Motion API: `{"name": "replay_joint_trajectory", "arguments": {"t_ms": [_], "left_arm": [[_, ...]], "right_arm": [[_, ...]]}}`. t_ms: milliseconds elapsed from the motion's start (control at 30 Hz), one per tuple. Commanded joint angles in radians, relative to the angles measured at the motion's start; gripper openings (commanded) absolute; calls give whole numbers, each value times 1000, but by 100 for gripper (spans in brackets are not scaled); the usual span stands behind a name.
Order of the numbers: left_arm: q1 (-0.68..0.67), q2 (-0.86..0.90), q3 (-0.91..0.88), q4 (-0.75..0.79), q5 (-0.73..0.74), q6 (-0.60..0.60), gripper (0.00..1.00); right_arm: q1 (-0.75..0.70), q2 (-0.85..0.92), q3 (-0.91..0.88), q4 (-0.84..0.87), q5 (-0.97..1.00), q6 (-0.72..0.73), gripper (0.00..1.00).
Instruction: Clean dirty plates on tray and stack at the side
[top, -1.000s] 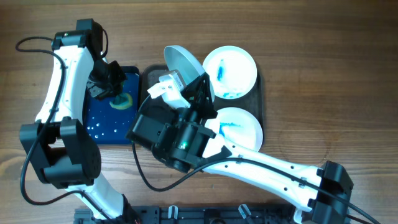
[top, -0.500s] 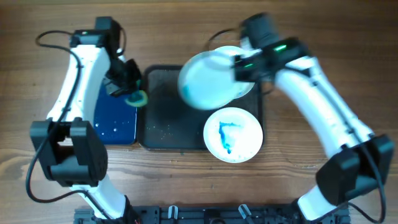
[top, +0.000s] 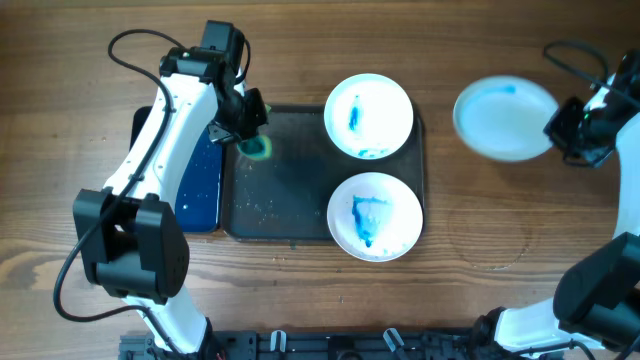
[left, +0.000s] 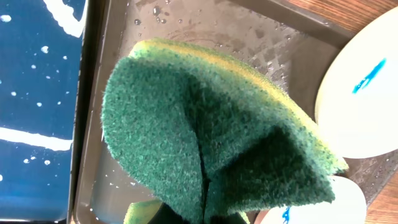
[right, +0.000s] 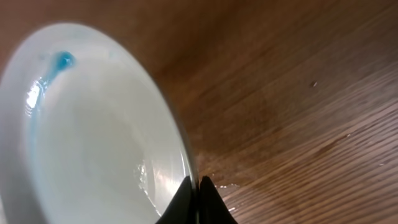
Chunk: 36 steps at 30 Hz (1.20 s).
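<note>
My right gripper comes down and toward the tray next and releases the third white plate on the bare wood beside it, since that spot is empty.
Two white plates with blue smears lie on the right half of the dark tray: one at the far end, one at the near end. My right gripper is shut on the rim of a third white plate, held over the bare wood to the right of the tray; it shows a faint blue smear near its rim in the right wrist view. My left gripper is shut on a folded green and yellow sponge over the tray's far left corner, above the wet tray floor.
A smaller black tray with a blue floor lies against the big tray's left side, also in the left wrist view. Wooden table surrounds both. A black rail runs along the near edge.
My right arm has swung the held plate from above the tray out to the right, over the bare table. My left gripper has moved the sponge from the blue tray's edge onto the big tray's far left corner.
</note>
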<state>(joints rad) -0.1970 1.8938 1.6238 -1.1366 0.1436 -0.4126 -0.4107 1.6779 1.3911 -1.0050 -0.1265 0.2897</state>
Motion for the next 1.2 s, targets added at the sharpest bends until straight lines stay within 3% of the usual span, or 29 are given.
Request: {"name": "replay_joint_trajectory", "arguments": {"t_ms": [0,300,367,433,633,733,800,933,1167], "left_arm": [[-11,-32,16,16,-6,1,4],[-21,-32,16,23,-6,1,4],[-21,-32,16,23,-6,1,4],[-21,-32,16,23,-6,1,4],[-21,-32,16,19,-6,2,4],[-21,-32,16,14,-6,2,4],[-21,-32,16,7,-6,14,4],[-21,-32,16,-3,-6,16,4],[-21,-32,16,0,-6,37,4]], "right_arm": [[2,-10,-157,85,-4,11,4],[10,-9,-442,402,-5,69,5],[21,-8,-449,406,-12,53,10],[30,-10,-431,362,-81,6,22],[38,-28,-146,24,-132,-46,25],[69,-31,-49,-91,-298,-161,24],[108,-32,-55,-144,-408,-232,24],[243,-32,-116,-214,-358,-241,24],[460,-32,-288,-152,-175,-114,22]]}}
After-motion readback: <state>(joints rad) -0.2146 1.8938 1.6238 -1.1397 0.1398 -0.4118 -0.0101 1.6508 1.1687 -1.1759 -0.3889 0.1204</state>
